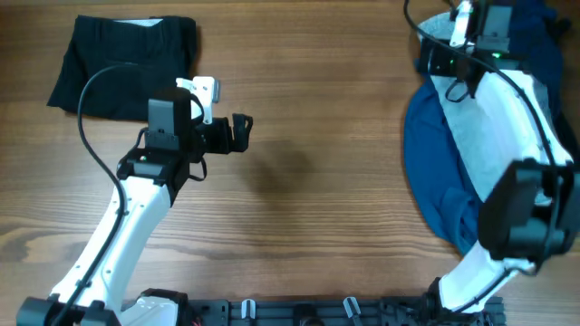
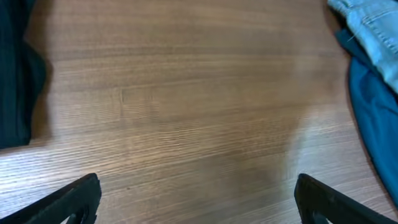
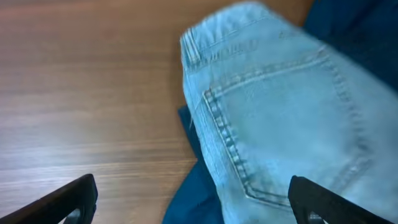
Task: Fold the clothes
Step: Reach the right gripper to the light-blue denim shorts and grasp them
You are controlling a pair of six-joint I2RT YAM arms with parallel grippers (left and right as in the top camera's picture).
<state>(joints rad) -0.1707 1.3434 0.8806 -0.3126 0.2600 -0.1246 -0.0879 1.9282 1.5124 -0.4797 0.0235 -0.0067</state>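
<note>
The jeans are spread out on top of the blue garment, so the robot's open right gripper will go down next onto the jeans (image 3: 264,208) at their back pocket.
A folded black garment (image 1: 122,63) lies at the table's far left; its edge shows in the left wrist view (image 2: 15,81). A pile of clothes sits at the right: light blue jeans (image 1: 485,127) on a dark blue garment (image 1: 435,172). The jeans' back pocket fills the right wrist view (image 3: 286,118), with the blue garment (image 3: 199,193) under them. Both also show in the left wrist view, the jeans (image 2: 373,31) and the blue garment (image 2: 373,106). My left gripper (image 1: 243,133) is open and empty over bare wood (image 2: 196,199). My right gripper (image 3: 193,202) is open just above the jeans' edge.
The wooden table (image 1: 308,181) spans the view. The right arm (image 1: 521,208) reaches over the clothes pile from the near edge. A black rail (image 1: 317,312) runs along the near edge.
</note>
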